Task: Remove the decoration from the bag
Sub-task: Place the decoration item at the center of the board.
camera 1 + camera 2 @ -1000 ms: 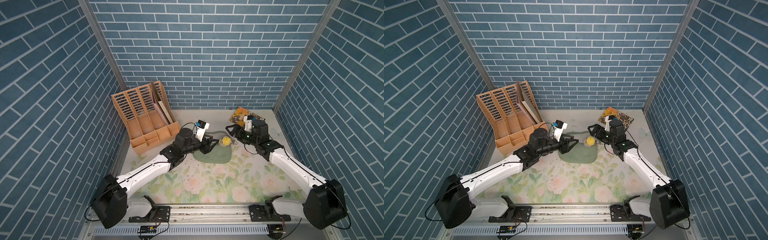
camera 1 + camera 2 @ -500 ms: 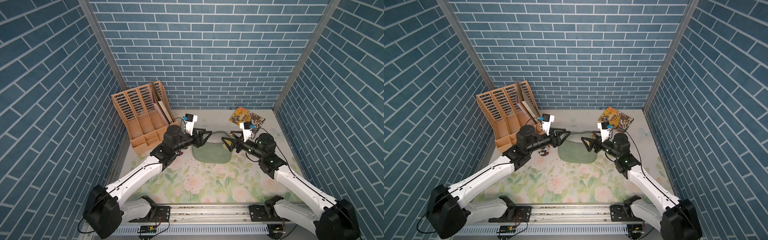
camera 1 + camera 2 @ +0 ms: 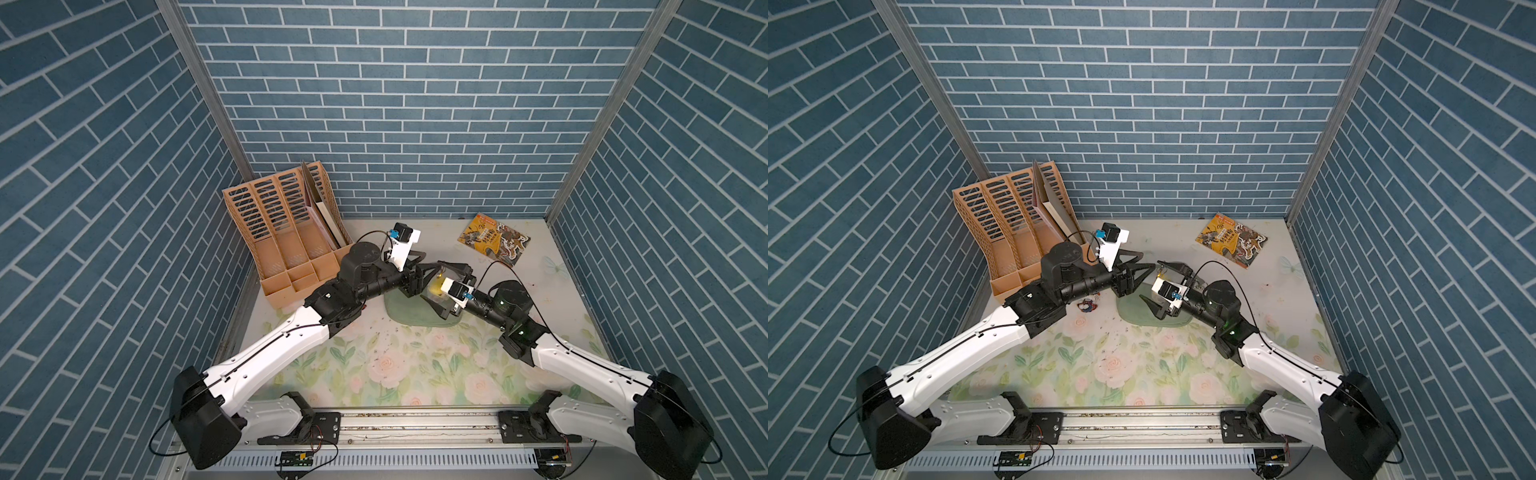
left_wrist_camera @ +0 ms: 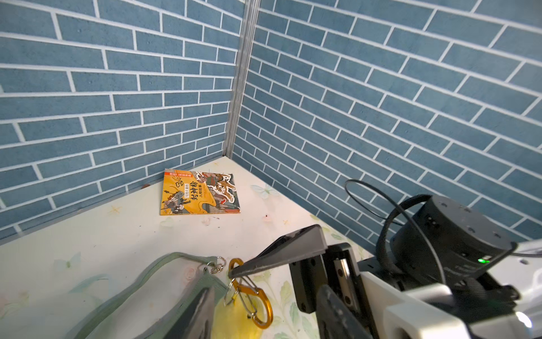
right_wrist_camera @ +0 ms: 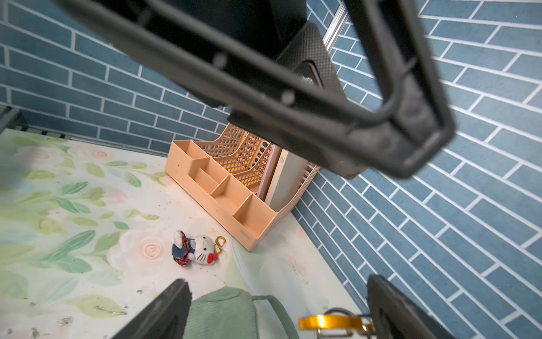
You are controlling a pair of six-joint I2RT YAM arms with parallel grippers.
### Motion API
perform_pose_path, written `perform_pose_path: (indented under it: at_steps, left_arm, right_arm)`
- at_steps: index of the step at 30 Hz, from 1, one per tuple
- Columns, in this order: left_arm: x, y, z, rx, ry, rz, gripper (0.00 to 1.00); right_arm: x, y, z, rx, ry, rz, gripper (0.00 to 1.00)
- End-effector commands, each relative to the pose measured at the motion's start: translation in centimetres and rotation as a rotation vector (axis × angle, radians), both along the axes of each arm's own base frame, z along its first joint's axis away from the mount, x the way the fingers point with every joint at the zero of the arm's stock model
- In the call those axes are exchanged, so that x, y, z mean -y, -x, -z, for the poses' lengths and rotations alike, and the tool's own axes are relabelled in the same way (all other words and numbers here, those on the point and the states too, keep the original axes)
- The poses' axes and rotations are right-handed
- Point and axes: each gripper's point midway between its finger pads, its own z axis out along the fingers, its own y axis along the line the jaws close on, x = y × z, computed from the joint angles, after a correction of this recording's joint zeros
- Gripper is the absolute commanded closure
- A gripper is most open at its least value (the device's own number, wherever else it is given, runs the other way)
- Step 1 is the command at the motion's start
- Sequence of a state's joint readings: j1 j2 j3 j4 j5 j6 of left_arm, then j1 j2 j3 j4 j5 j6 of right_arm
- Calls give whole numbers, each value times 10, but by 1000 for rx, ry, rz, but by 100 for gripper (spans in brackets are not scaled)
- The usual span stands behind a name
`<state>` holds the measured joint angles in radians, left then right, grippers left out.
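Observation:
I will lower my left gripper next, to take hold of the yellow decoration. The decoration hangs lower than its open fingers, and the right gripper's finger is already in the carabiner's top loop.
The sage-green bag [image 3: 409, 318] lies flat on the floral mat, also seen in the left wrist view [image 4: 164, 296] and the right wrist view [image 5: 223, 314]. From my right gripper's fingertip hangs the decoration, a yellow plush [image 4: 234, 321] on an orange carabiner [image 4: 262, 303]. My left gripper [image 3: 1147, 261] is open, its fingers either side of the plush and apart from it. My right gripper [image 3: 1150, 280] is wide open facing it. One right fingertip [image 4: 234, 271] touches the carabiner's top loop.
A peach file rack [image 3: 286, 232] with folders stands at the back left. A Hello Kitty charm [image 5: 195, 248] lies loose on the mat beside it. An orange book [image 3: 494, 239] lies at the back right. Brick walls close in three sides.
Half a second ago the grippers stood apart on either side of the bag. Both have since closed in on each other, the right one carrying the decoration towards the left. The right jaws have widened.

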<state>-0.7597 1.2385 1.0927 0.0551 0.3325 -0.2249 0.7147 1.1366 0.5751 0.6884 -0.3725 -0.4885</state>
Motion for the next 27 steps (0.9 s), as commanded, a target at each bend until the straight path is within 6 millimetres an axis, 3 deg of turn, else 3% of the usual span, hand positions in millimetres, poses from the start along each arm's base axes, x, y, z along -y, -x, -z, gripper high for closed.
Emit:
perform_pose_path:
  at_steps: [1, 7, 17, 27]
  left_arm:
    - [2, 3, 21, 16, -51, 14, 42]
    - [7, 0, 41, -6, -69, 7, 45]
    - [21, -4, 54, -15, -82, 20, 50]
    - [19, -14, 63, 11, -132, -22, 63]
  right_arm:
    - [-3, -2, -28, 123, -19, 14, 2]
    - [-8, 2, -29, 54, -44, -29, 1]
    - [-10, 10, -34, -17, -79, -75, 0]
    - [-13, 11, -22, -52, -55, -91, 0]
